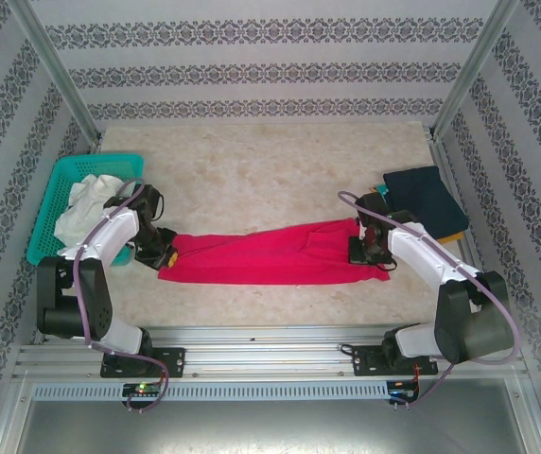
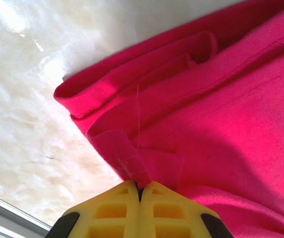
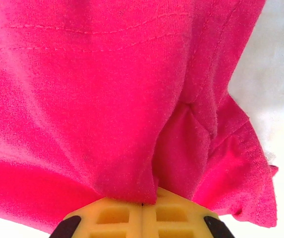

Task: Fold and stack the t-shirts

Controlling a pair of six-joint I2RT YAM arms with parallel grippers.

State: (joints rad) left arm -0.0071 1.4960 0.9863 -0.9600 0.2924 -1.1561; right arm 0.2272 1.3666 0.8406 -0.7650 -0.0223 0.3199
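The pink cloth still bunches at its short end [image 1: 381, 273] [image 3: 186, 144]. My right gripper will next pull slightly farther away from my left gripper, low over the tabletop, and let go of the pink cloth.
A crimson-pink t-shirt [image 1: 266, 253] is stretched in a long band across the table between my two grippers. My left gripper [image 1: 162, 255] is shut on its left end; in the left wrist view the yellow fingertips [image 2: 140, 191] pinch a fold of the pink cloth [image 2: 216, 114]. My right gripper [image 1: 365, 248] is shut on the shirt's right end, and its fingertips [image 3: 142, 202] clamp bunched pink fabric [image 3: 97, 99]. A folded navy blue t-shirt [image 1: 424, 194] lies at the right on top of a yellow-orange one [image 1: 456, 233], of which only an edge shows.
A teal mesh basket [image 1: 79, 203] with white cloth [image 1: 83, 206] in it stands at the left edge of the table. Metal frame posts rise at the back corners. The marbled tabletop [image 1: 261, 170] stretches behind the pink shirt.
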